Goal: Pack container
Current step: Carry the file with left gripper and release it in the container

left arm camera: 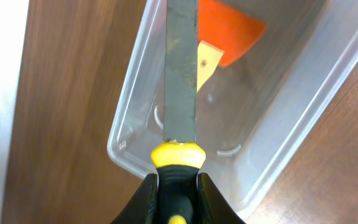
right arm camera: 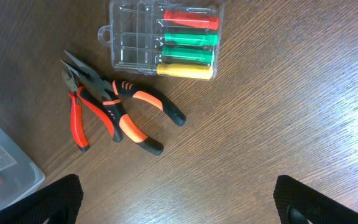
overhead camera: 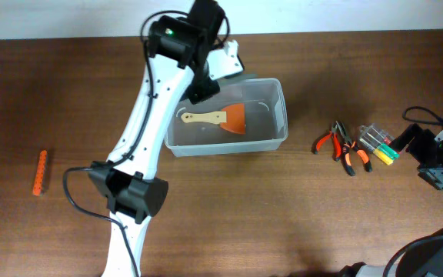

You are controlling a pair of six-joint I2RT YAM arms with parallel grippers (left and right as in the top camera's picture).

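My left gripper lowers into the container next to release the file beside the scraper's wooden handle. The file's blade already points in between the container's sides.
The clear plastic container stands mid-table with an orange scraper with a wooden handle lying inside. My left gripper is shut on the black-and-yellow handle of a flat grey metal file. It holds the file over the container's corner, the blade pointing in above the scraper. In the overhead view the left gripper is above the container's back left corner. My right gripper is open and empty over bare table at the far right.
Two pairs of orange-handled pliers and a small clear case of coloured screwdriver bits lie right of the container, also in the overhead view. An orange ribbed piece lies far left. The container's corner shows in the right wrist view.
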